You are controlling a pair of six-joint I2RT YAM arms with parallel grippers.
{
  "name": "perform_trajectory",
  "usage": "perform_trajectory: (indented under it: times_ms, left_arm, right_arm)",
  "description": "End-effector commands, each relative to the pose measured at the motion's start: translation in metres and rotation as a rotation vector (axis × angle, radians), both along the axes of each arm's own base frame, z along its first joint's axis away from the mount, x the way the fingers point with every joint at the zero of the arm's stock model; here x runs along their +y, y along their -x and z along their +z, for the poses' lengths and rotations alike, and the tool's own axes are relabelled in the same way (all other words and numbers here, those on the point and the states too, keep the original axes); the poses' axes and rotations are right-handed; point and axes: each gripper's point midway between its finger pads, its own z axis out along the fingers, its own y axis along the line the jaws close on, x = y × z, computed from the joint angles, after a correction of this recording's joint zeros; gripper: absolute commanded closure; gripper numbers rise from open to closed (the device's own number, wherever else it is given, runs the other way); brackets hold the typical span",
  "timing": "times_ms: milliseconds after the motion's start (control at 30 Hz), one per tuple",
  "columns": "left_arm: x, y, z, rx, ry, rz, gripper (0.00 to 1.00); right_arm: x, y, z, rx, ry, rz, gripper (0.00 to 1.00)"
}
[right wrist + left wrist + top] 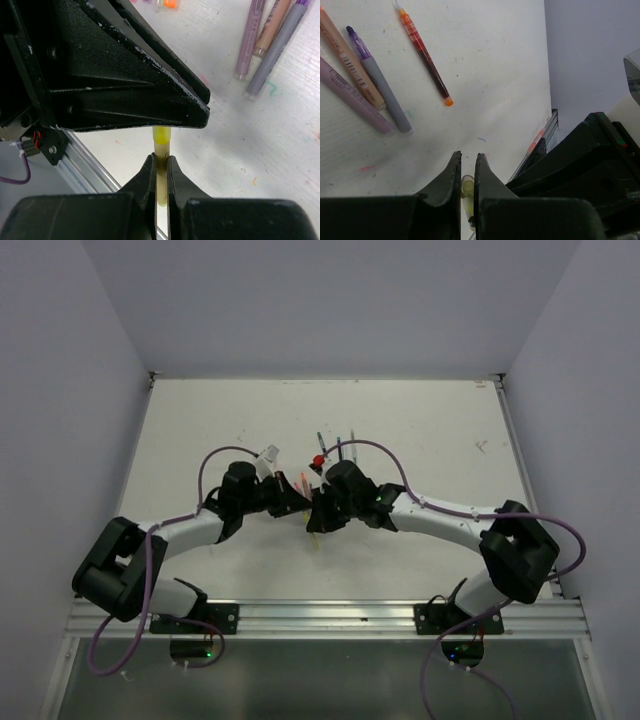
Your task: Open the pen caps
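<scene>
The tabletop by loose caps lies below my left gripper, to its left in the top view, so I should pull the pen's yellow cap away and down.
Both grippers meet at the table's middle over one yellow pen. My right gripper [160, 159] is shut on the pen's pale cream body [161, 172]. The pen's yellow cap [161, 135] runs up into my left gripper's fingers [150, 107]. In the left wrist view my left gripper [468, 156] is shut on that yellow cap [467, 187], seen end-on deep between the fingers. In the top view the left gripper [298, 502] and right gripper [322, 512] touch tip to tip, and the pen's end [313, 538] sticks out below them.
Loose pens lie on the white table [485, 75]: an orange-red pen [424, 52], a purple-grey pen [377, 80], a peach pen [351, 62] and a lilac pen [352, 97]. More pens [330, 448] lie behind the grippers. The metal rail [320, 615] runs along the near edge.
</scene>
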Motion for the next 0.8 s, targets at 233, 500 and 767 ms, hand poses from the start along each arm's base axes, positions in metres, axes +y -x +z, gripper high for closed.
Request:
perform_trajectory:
  times_ms: [233, 500, 767]
  left_arm:
    - [0.001, -0.011, 0.017, 0.013, 0.006, 0.035, 1.0]
    - [0.01, -0.035, 0.02, 0.032, -0.042, 0.085, 1.0]
    - [0.054, -0.086, 0.032, 0.075, -0.051, 0.202, 1.0]
  right_arm:
    - [0.016, -0.018, 0.006, -0.07, -0.053, 0.01, 0.62]
    - [0.01, -0.02, -0.014, -0.134, 0.064, -0.014, 1.0]
    - [-0.036, -0.032, -0.04, -0.373, 0.463, -0.141, 1.0]
